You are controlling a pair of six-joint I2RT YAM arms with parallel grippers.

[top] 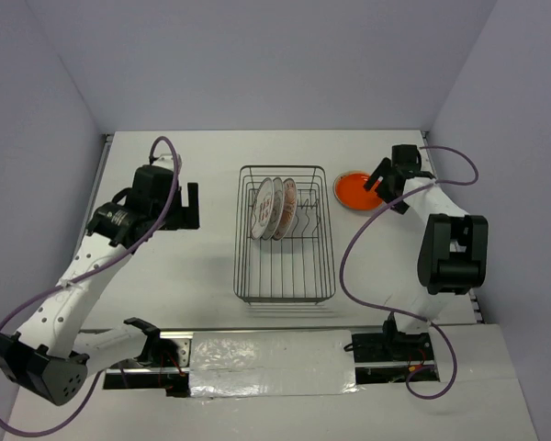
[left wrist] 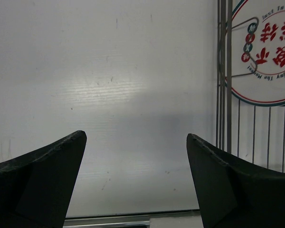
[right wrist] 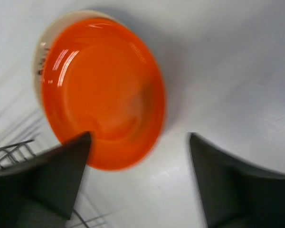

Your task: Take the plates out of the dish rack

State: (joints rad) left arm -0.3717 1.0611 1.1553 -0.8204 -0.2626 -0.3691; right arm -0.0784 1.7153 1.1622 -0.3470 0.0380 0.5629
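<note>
The robot should next raise its right gripper, cross left in the top view and reach onto the closest white plate's upper rim [top: 292, 184], because that plate still stands in the rack.
The dark wire dish rack [top: 285, 287] stands mid-table with three white patterned plates [top: 274, 209] upright on edge in its far half. An orange plate [top: 355, 191] lies flat on the table right of the rack, on top of a white plate whose rim shows in the right wrist view [right wrist: 38, 61]. My right gripper [top: 377, 181] is open and empty just above the orange plate [right wrist: 102, 90]. My left gripper [top: 189, 206] is open and empty, left of the rack, pointing down at the bare table. The left wrist view shows a white plate with red lettering [left wrist: 268, 52] behind the rack wires [left wrist: 223, 76].
White walls close in the table at the back and both sides. Purple cables loop from both arms. A foil-covered strip [top: 266, 363] lies along the near edge between the arm bases.
</note>
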